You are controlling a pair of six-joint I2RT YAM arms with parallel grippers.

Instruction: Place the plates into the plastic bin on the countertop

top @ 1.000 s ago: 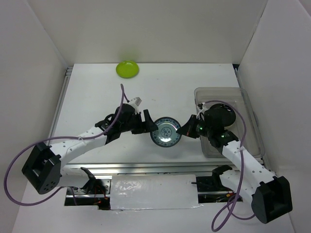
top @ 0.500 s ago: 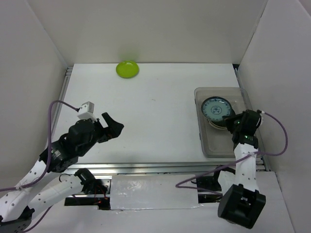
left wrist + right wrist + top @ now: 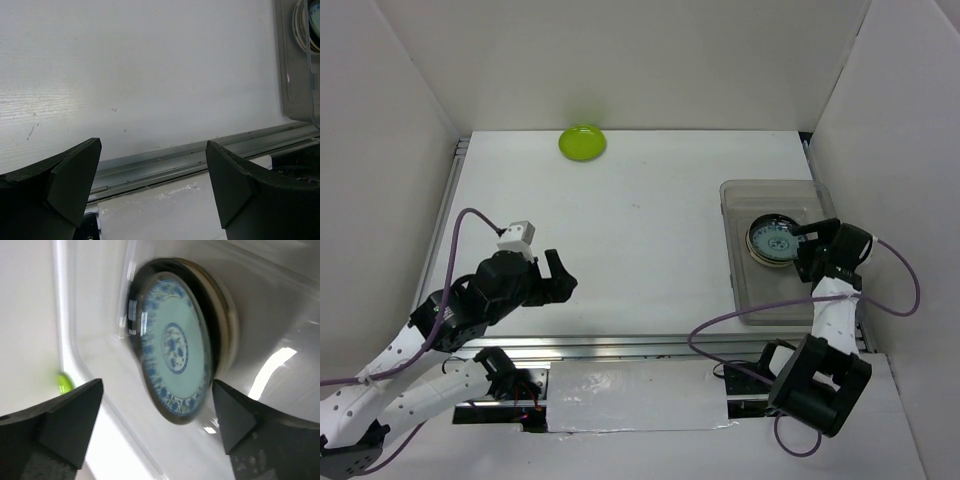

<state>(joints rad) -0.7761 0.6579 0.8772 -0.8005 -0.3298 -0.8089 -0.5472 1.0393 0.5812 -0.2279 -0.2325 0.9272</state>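
The plate lies outward of the robot's left gripper and below it, so that gripper will next move outward across the countertop and down onto the lime green plate's near rim (image 3: 568, 154).
A blue-grey patterned plate (image 3: 775, 240) (image 3: 175, 347) lies on top of a stack of plates inside the clear plastic bin (image 3: 734, 270) (image 3: 280, 305) at the right of the white countertop (image 3: 640, 220). My right gripper (image 3: 806, 252) (image 3: 157, 425) hovers just right of the stack, open, with nothing between its fingers. A lime green plate (image 3: 582, 142) (image 3: 64, 383) sits at the countertop's far edge. My left gripper (image 3: 558, 275) (image 3: 155, 185) is open and empty above the near left of the countertop. In the left wrist view the bin (image 3: 295, 75) shows at the upper right.
Metal rails (image 3: 620, 345) (image 3: 190, 157) run along the near edge of the countertop, another along the left side (image 3: 442, 220). White walls enclose the space on three sides. A purple cable (image 3: 740, 320) loops from the right arm near the bin's front.
A second ago my right gripper held the patterned plate mid-countertop. The right arm carried it into the bin and has opened, leaving it on the stack. The left arm drew back to the near left.
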